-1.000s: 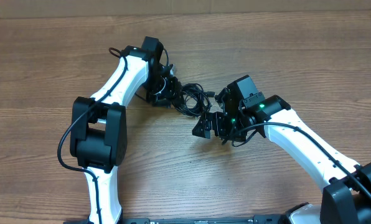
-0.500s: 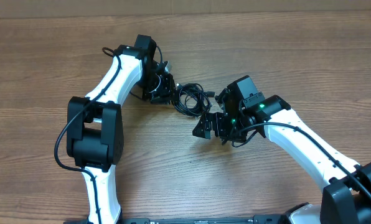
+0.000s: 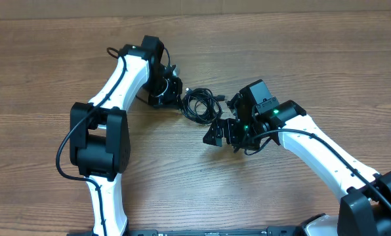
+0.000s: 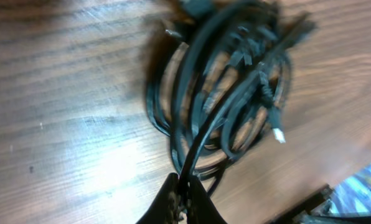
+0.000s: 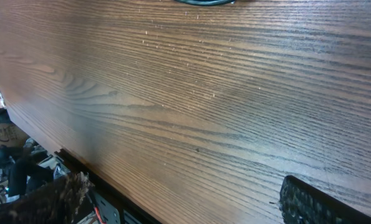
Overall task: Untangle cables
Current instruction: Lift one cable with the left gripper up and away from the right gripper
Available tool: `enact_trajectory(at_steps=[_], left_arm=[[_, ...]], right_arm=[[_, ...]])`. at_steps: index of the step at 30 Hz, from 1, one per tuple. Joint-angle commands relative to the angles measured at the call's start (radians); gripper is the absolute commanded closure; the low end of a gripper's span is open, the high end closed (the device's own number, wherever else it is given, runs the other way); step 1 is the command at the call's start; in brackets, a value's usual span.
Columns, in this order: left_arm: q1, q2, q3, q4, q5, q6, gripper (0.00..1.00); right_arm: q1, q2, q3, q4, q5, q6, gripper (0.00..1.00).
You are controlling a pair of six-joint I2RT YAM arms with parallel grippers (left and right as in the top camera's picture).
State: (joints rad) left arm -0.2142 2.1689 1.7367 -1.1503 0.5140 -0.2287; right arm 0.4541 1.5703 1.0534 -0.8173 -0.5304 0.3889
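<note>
My left gripper lifts the black cable from the tangle next, swings to the left in the overhead view and releases it there, since bare wood lies there.
A tangled bundle of black cables lies on the wooden table near the middle. In the left wrist view the bundle shows as several loops with a white-tipped plug. My left gripper is shut on one black strand that runs up into the bundle; overhead it sits at the bundle's left side. My right gripper is open and empty, just below and right of the bundle. Its fingers frame bare wood, with only a sliver of cable at the top edge.
The wooden table spreads around both arms. The right wrist view shows the table's edge with clutter beyond it at the lower left.
My left gripper has moved left and slightly back, pulling its strand and the bundle a little with it. The right arm has not moved.
</note>
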Motion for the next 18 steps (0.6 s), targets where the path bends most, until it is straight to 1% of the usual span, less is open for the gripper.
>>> enact_trajectory(at_steps=[1,5,10,16,18], left_arm=[[-0.007,-0.026,0.117,-0.069,0.038,0.029,0.96],[-0.024,-0.082,0.209,-0.141,0.063,0.069,0.96],[-0.058,-0.200,0.268,-0.144,0.140,0.068,0.96],[-0.067,-0.327,0.306,-0.068,0.291,0.054,0.96],[-0.067,-0.372,0.309,-0.022,0.299,-0.005,0.96]], right_arm=[[0.005,0.004,-0.007,0.002,0.036,0.016,0.00],[0.005,0.004,-0.007,-0.002,0.147,0.114,0.00],[0.005,0.004,-0.007,-0.003,0.152,0.117,0.00],[0.005,0.004,-0.007,-0.011,0.151,0.117,0.00],[0.005,0.004,-0.007,-0.019,0.152,0.117,0.00]])
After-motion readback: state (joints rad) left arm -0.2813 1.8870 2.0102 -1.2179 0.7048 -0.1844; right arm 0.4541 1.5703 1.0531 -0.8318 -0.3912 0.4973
